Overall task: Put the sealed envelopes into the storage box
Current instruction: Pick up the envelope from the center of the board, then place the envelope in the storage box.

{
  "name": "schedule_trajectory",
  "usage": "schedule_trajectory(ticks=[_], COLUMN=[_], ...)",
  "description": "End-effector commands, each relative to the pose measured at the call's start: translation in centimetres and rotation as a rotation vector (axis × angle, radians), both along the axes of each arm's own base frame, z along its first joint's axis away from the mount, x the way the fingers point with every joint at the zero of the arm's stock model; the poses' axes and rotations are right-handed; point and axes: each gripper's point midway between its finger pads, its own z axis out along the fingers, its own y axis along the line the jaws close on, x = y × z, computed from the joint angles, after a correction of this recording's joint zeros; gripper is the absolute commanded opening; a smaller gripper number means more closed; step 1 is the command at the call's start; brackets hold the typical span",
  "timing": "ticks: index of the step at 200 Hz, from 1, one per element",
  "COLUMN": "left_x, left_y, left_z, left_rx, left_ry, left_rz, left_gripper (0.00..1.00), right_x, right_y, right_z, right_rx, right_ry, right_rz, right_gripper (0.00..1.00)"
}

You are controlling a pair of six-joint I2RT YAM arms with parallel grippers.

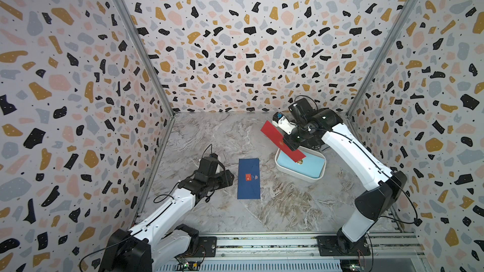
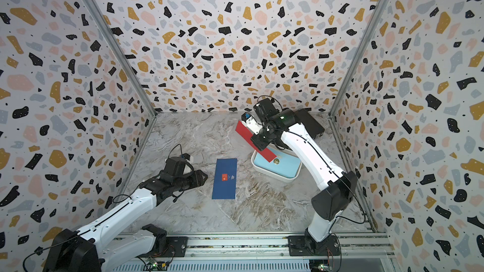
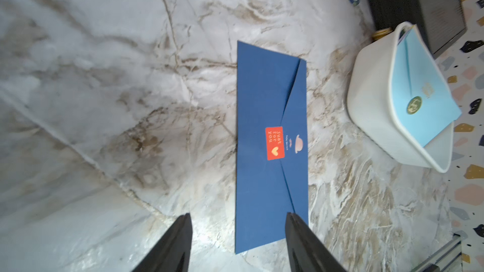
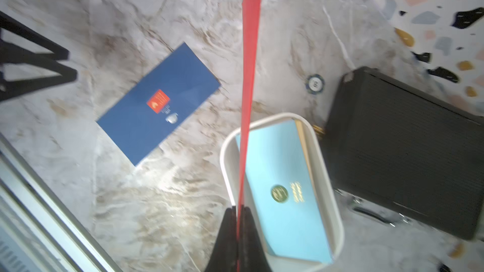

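I will next lower my right gripper until the red envelope (image 1: pixel 275 137) is inside the white storage box and let it go, because the box's opening (image 1: pixel 303 164) is below the gripper.
My right gripper (image 4: pixel 238 208) is shut on a red envelope (image 1: pixel 275 137), held edge-on and slanting above the white storage box (image 1: pixel 301 176). A light blue envelope (image 1: pixel 303 167) with a round gold seal lies inside the box. A navy envelope (image 1: pixel 248 179) with a red sticker lies flat on the marble table, left of the box. My left gripper (image 3: pixel 237 214) stands open at the navy envelope's left edge. In the left wrist view one finger overlaps the navy envelope (image 3: pixel 267 100) at its corner. Nothing is held between its fingers.
A black briefcase (image 2: pixel 311 124) lies behind the box near the back right wall, with a blue and white chip (image 4: pixel 315 83) on the table beside it. Patterned walls close in three sides. A metal rail (image 1: pixel 262 244) runs along the front edge.
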Motion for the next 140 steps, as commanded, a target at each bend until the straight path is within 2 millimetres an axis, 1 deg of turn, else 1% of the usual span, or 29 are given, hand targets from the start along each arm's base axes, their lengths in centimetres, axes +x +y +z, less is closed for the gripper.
schedule_trajectory(ticks=[1,17,35,50,68,91,140], left_x=[-0.5,-0.6,-0.9,-1.0,-1.1,-1.2,-1.2], left_y=[0.5,0.6,0.7,0.8,0.8,0.8,0.9], left_z=[-0.8,-0.8,-1.0,-1.3,-1.6,-1.9,-1.7], left_rx=[0.03,0.031,0.038,0.044,0.045,0.044,0.049], left_ry=[0.014,0.017,0.023,0.025,0.03,0.037,0.023], left_rz=[-0.007,-0.009,-0.012,-0.013,-0.012,-0.014,-0.017], left_gripper=[0.61,0.61,0.61,0.61,0.61,0.61,0.61], right_x=[-0.7,-0.2,-0.8,-0.7,-0.5,-0.3,-0.2], right_y=[-4.3,-6.0,-7.0,-8.0,-8.6,-8.4,-7.4], right_z=[-2.5,-3.4,-4.7,-5.7,-7.2,-8.8,-10.6], right_rx=[-0.287,-0.315,-0.309,-0.329,-0.338,-0.333,-0.276], right_ry=[-0.001,0.027,0.076,0.107,0.143,0.192,0.263], right_rz=[0.125,0.106,0.153,0.144,0.134,0.134,0.14], right_gripper=[0.0,0.0,0.0,0.0,0.0,0.0,0.0])
